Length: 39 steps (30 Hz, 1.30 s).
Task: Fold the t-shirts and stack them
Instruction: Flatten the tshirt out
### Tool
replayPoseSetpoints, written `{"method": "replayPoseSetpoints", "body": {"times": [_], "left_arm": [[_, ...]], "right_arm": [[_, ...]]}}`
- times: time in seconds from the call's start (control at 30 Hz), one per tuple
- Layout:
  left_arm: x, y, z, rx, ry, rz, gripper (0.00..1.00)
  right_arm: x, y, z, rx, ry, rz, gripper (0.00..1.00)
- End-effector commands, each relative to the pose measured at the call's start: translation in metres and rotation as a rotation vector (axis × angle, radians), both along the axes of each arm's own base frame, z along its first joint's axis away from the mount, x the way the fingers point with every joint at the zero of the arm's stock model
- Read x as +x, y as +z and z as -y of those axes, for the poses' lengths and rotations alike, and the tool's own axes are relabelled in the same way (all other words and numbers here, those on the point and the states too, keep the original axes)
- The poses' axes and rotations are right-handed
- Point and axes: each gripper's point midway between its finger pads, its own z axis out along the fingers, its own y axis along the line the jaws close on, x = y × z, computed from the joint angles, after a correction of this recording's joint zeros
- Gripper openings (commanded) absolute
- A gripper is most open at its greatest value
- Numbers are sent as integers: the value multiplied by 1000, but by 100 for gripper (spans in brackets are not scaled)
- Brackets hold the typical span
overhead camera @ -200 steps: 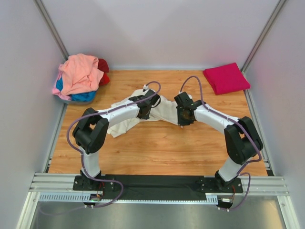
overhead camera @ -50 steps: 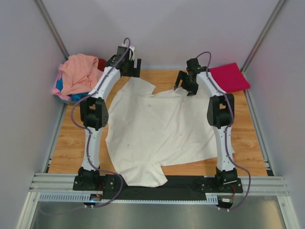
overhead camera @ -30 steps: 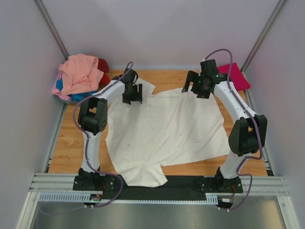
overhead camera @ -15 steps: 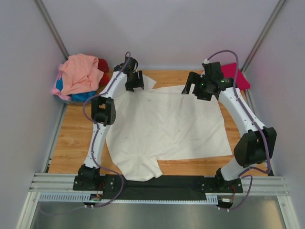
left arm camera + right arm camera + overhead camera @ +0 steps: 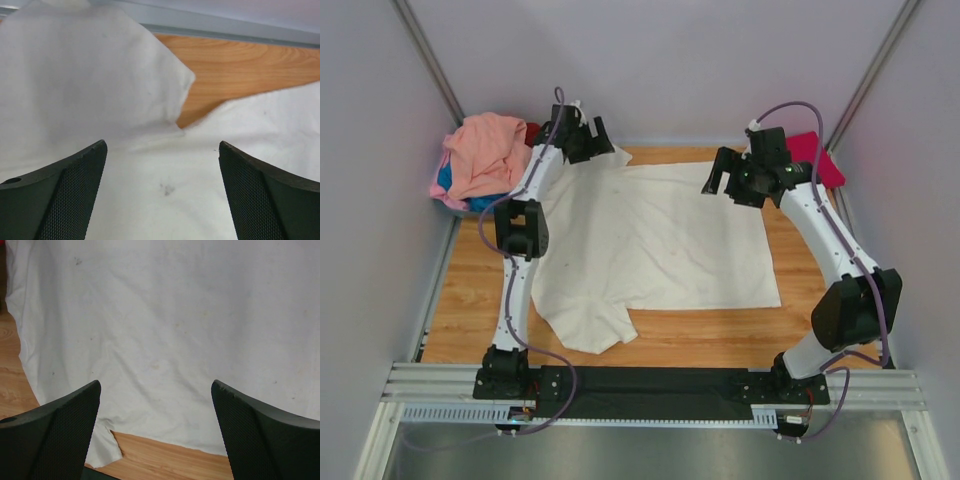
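The near sleeve's rail-side edge (image 5: 577, 346) sticks out unfolded, so I will next draw my left gripper back and lower it to that edge.
A cream-white t-shirt (image 5: 650, 240) lies spread flat on the wooden table (image 5: 470, 290), with one sleeve (image 5: 585, 325) toward the near edge. My left gripper (image 5: 592, 140) hovers open over the shirt's far left sleeve (image 5: 90, 75), holding nothing (image 5: 162, 190). My right gripper (image 5: 724, 185) hangs open above the shirt's far right corner; its wrist view looks down the cloth (image 5: 175, 330) and nothing sits between its fingers (image 5: 155, 435). A folded magenta t-shirt (image 5: 820, 160) lies at the far right, partly behind the right arm.
A pile of t-shirts sits at the far left corner: salmon-pink (image 5: 485, 150) on top, blue (image 5: 480, 203) beneath, red (image 5: 533, 133) behind. Grey walls close in the table on three sides. A black rail (image 5: 650, 385) carries the arm bases at the near edge.
The cream-white shirt has slid toward the far side, its near sleeve coming off the black rail. My left gripper moved back to the far edge and opened wider. The right gripper rose and opened.
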Motion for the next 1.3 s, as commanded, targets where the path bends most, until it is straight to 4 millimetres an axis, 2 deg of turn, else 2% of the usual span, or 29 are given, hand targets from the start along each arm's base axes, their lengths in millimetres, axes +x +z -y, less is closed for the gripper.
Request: {"method": "replayPoseSetpoints", "body": {"times": [0.0,0.03,0.07,0.1,0.13,0.17,0.2,0.23,0.27,0.3,0.33,0.37,0.4,0.43,0.47,0.5,0.53,0.57,0.6,0.63,0.67,0.8,0.93,0.97,1.03,1.07,1.1,1.23,1.27], "left_arm": [[-32,172,35,22,-107,324,99],[-49,180,38,44,-113,307,100],[-74,223,32,46,-94,350,100],[-95,196,25,95,-66,243,100],[-114,196,20,117,-54,210,100],[-154,189,7,169,-11,129,99],[-169,186,2,186,10,113,98],[-198,170,-4,215,12,31,93],[-233,186,-4,212,8,41,93],[-268,145,-12,275,-3,-78,92],[-290,137,-15,305,-12,-99,92],[-317,145,-23,324,1,-83,92],[-351,114,-30,371,16,-193,92],[-369,106,-30,364,10,-222,87],[-392,114,-31,320,13,-199,87],[-422,86,-24,304,4,-269,87],[-438,78,-21,273,5,-281,86],[-456,81,-19,218,-4,-255,85],[-478,52,-22,204,28,-339,83],[-495,43,-17,199,-6,-360,77],[-512,26,-23,203,-6,-398,75],[-551,-7,-30,228,-2,-509,72],[-567,-22,-36,249,17,-546,73],[-572,-31,-38,248,19,-562,73],[-571,-40,-32,214,16,-558,72],[-575,-53,-35,223,20,-577,71],[-571,-57,-30,205,18,-563,71],[-564,-81,-39,238,59,-525,67],[-558,-81,-33,213,54,-498,67]], "right_arm": [[11,36,4,-15,-5,116,93],[9,41,5,-14,-7,127,93],[7,42,7,-20,-16,131,93],[4,38,8,-20,-20,123,93],[0,38,7,-20,-19,126,93],[-7,32,9,-26,-26,121,93],[-9,41,8,-20,-30,148,93],[-18,25,7,-32,-26,120,93],[-24,31,6,-28,-29,152,93],[-30,27,6,-21,-36,146,93],[-40,9,4,-29,-29,111,93],[-45,7,4,-19,-32,114,93],[-51,9,3,-5,-34,134,93],[-55,8,2,11,-48,136,93],[-63,-7,5,5,-59,110,93],[-66,0,5,20,-67,147,93],[-70,-2,6,27,-77,148,93],[-75,-14,8,26,-96,132,93],[-80,-12,11,36,-106,141,93],[-81,-16,17,20,-135,140,93],[-86,-22,21,11,-152,131,93],[-96,-26,34,-9,-202,152,93],[-102,-24,41,-17,-219,174,93],[-103,-25,42,-21,-221,169,93],[-103,-26,41,-19,-221,165,93],[-103,-27,41,-18,-220,161,93],[-103,-29,41,-21,-217,157,93],[-103,-34,46,-53,-222,151,93],[-103,-37,46,-56,-221,145,93]]}}
